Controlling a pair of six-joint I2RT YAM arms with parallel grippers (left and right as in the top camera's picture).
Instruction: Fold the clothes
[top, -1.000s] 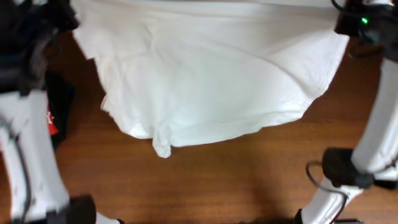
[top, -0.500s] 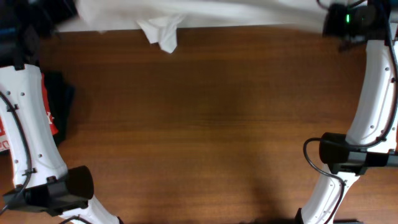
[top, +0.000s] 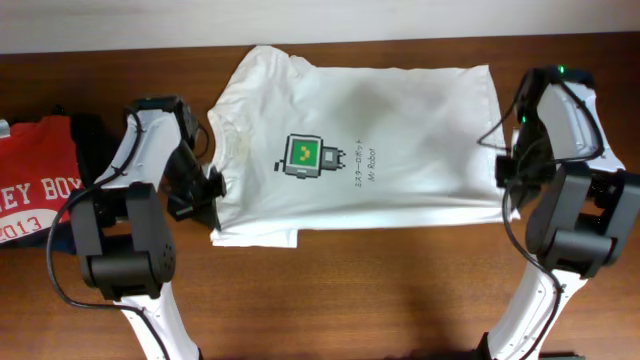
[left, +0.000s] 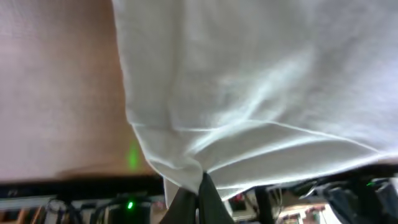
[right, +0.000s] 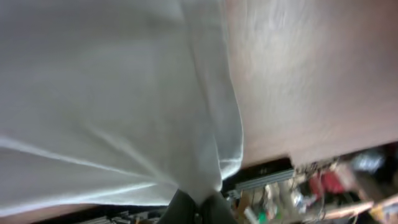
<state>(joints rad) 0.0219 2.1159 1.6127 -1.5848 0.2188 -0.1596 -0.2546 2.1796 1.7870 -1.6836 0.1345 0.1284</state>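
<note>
My left gripper is pinching the edge and will next carry it outward over the still unfolded cloth beside the printed mark. It will let go of the edge there.
The white T-shirt (top: 380, 150) lies partly on the wooden table, its near side held up, its green-and-black printed mark (top: 304, 156) facing up and its neck at the left. My left gripper (top: 211, 188) is shut on the shirt's left edge near a sleeve; the left wrist view shows cloth (left: 249, 93) pinched between its fingers (left: 200, 198). My right gripper (top: 508, 192) is shut on the shirt's right hem corner; the right wrist view shows cloth (right: 112, 93) bunched in its fingers (right: 198, 208).
A red T-shirt with white lettering (top: 35, 185) lies at the table's left edge on a dark garment (top: 82, 128). Bare brown table (top: 360, 300) stretches in front of the white shirt. Both arm bases stand at the front corners.
The shirt was hanging, held up at the far edge; its far part now lies on the table, print up, its near side still held up. Both grippers have come lower and nearer, still holding it above the table.
</note>
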